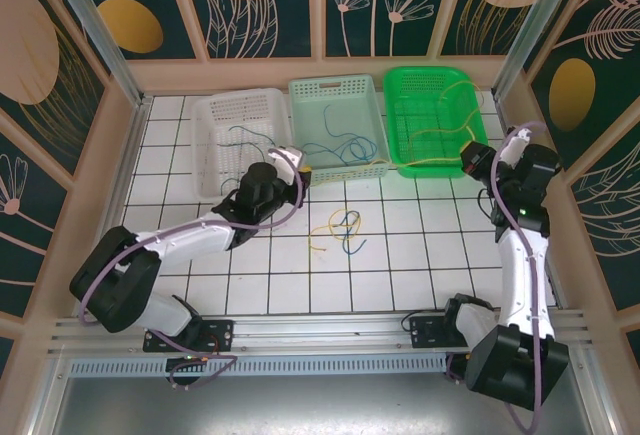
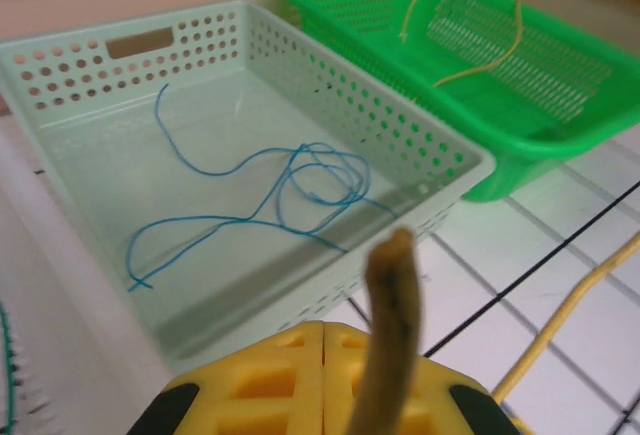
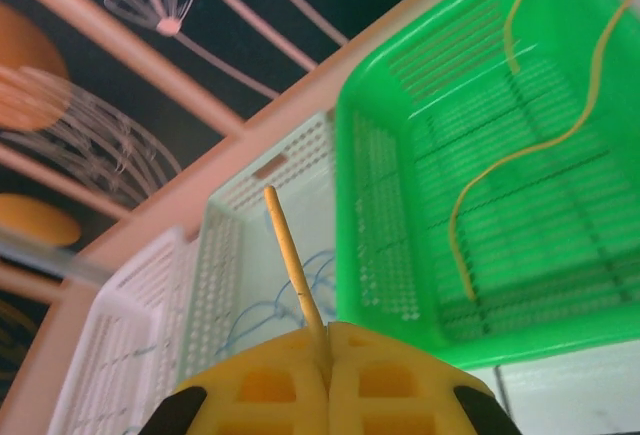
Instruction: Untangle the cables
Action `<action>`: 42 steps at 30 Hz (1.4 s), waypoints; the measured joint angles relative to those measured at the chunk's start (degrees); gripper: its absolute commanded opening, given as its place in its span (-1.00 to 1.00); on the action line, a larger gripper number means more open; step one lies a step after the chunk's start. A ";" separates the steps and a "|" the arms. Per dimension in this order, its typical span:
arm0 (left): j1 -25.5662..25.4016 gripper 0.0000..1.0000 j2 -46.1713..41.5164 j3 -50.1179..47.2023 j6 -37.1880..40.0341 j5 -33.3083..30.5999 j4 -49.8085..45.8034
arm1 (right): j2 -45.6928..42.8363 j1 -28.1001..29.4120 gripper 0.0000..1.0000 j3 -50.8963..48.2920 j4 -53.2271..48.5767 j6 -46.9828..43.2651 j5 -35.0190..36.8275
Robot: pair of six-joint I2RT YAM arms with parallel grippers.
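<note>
The basket with another yellow cable is outward of my right gripper, so it will next move outward over the bright green basket's bottom and release the yellow cable.
A tangle of yellow and blue cables [image 1: 340, 227] lies on the tiled table between the arms. One blue cable [image 2: 300, 170] sits coiled in the pale green basket [image 2: 440, 145]. A yellow cable [image 3: 560, 140] lies in the bright green basket [image 3: 400, 255]. My right gripper [image 3: 328, 330] is shut on a yellow cable whose stub [image 3: 288, 255] pokes out of the seam. It hovers by the green basket's right front corner [image 1: 517, 140]. My left gripper [image 2: 325, 327] is shut near the pale basket's front rim. A blurred olive-yellow cable end [image 2: 392, 315] rises before its right finger; whether it is pinched I cannot tell.
A white basket [image 1: 215, 155] at the back left holds a thin dark cable [image 1: 245, 135]. The three baskets stand in a row against the back wall. Another yellow strand [image 2: 570, 315] lies on the tiles to the right of my left gripper. Patterned walls enclose the table.
</note>
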 measured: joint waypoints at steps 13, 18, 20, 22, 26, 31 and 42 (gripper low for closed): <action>1.46 0.39 4.57 6.49 -11.45 11.98 2.93 | 3.10 -0.35 -1.00 6.21 6.21 -3.63 12.76; 1.64 0.65 5.66 9.16 -14.10 13.77 3.91 | 7.13 -0.66 -1.00 12.39 10.32 -3.58 18.82; 1.64 0.67 5.66 9.22 -14.36 13.84 4.37 | 8.55 -0.66 -1.00 14.16 12.15 -3.10 21.27; 1.64 0.67 5.66 9.22 -14.34 13.75 4.33 | 10.01 -0.66 -1.00 14.84 14.67 -2.40 23.34; 1.64 0.67 5.49 8.96 -14.32 13.20 4.28 | 14.51 -0.85 -1.00 14.80 18.01 0.00 26.62; 1.64 0.67 4.00 6.97 -13.79 11.91 4.09 | 19.98 -1.03 -1.00 12.96 21.79 2.40 25.90; 1.64 0.67 3.23 5.11 -13.25 9.81 3.76 | 23.78 -0.02 -1.00 8.00 25.46 2.97 21.99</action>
